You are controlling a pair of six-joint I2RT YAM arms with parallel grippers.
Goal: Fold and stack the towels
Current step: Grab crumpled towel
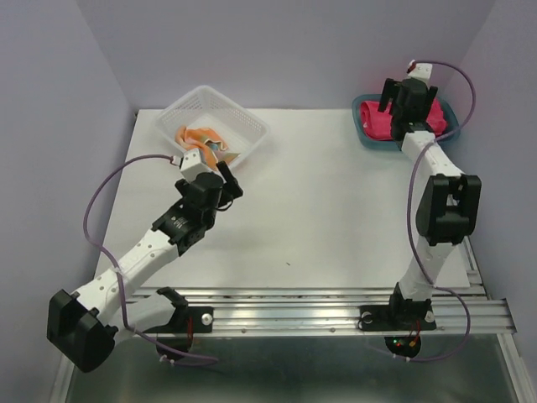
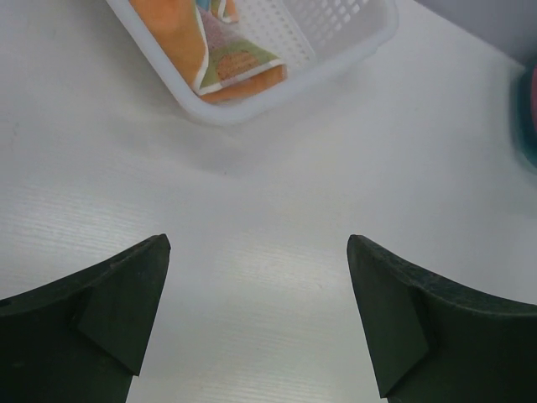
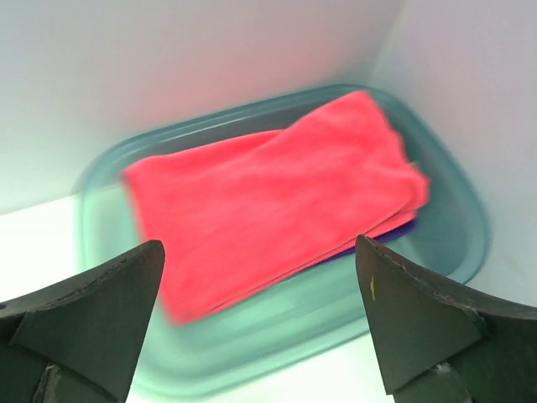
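Observation:
The left gripper moves outward over the basket's near rim and down onto the peach towel's crumpled middle point(image 1: 200, 138) next, since the towel lies outward of it.
A folded hot pink towel point(image 3: 268, 201) lies in the teal tray point(image 3: 109, 252), and it also shows in the top view point(image 1: 375, 122). A strip of the deep purple towel point(image 3: 394, 231) peeks out under it. The peach towel with coloured patches point(image 2: 214, 50) lies in the white mesh basket point(image 2: 336, 42), seen from above too point(image 1: 201, 137). My right gripper point(image 3: 260, 252) is open and empty over the tray's near side point(image 1: 408, 99). My left gripper point(image 2: 258, 243) is open and empty above bare table, just in front of the basket point(image 1: 220, 172).
The basket point(image 1: 243, 126) stands at the back left of the white table, the tray point(image 1: 451, 126) at the back right next to the purple wall. A metal rail point(image 1: 294, 312) runs along the near edge.

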